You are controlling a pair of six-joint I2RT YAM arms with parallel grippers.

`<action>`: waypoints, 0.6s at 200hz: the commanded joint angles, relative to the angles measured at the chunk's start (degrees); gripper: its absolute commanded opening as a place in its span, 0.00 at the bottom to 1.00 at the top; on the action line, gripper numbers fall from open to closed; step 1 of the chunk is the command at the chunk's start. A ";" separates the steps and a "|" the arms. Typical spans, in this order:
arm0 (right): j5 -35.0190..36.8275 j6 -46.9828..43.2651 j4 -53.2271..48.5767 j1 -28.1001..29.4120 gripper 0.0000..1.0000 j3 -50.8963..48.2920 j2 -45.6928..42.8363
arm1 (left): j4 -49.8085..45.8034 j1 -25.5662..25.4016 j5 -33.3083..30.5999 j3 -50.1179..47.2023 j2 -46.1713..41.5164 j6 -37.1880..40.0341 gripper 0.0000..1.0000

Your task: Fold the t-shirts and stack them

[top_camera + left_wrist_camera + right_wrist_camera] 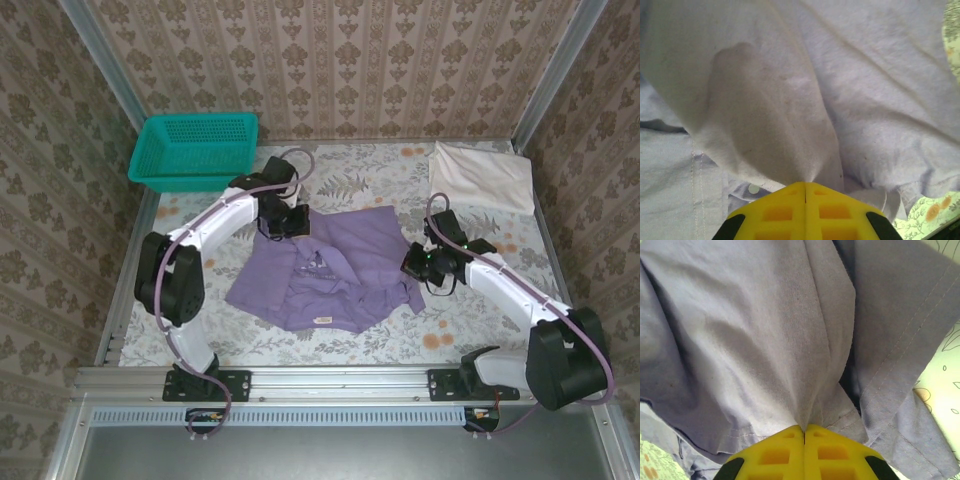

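The t-shirt's pinched fold goes up and outward in my left gripper next and should be released in the air, to land on the bare floral cover (324,174). That open part of the cover lies outward of the gripper.
A lavender-purple t-shirt (335,265) lies crumpled in the middle of the table. My left gripper (285,222) sits at its far left edge, and in the left wrist view its yellow jaws (805,186) are shut on a pinched fold of the purple cloth (765,115). My right gripper (418,262) is at the shirt's right edge; the right wrist view has its jaws (804,429) shut on a gathered fold of the same shirt (765,340) near a stitched hem. An off-white t-shirt (482,177) lies folded at the far right corner.
A teal mesh basket (196,150) stands at the far left corner. The table has a floral cover (350,180), walled by patterned panels on three sides. A metal rail (340,382) runs along the near edge by the arm bases.
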 commanded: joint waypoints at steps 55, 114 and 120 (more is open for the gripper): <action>6.63 -2.99 6.49 -6.55 0.22 29.32 13.86 | 6.51 6.52 -14.34 21.02 2.84 -0.59 0.00; 5.51 -6.27 -6.63 -9.31 0.68 45.81 27.47 | -2.24 7.88 -23.52 34.84 8.32 -1.30 0.65; 5.00 -6.28 -5.81 -9.37 0.68 41.66 25.58 | -2.18 7.46 -21.83 32.64 7.10 -0.08 0.66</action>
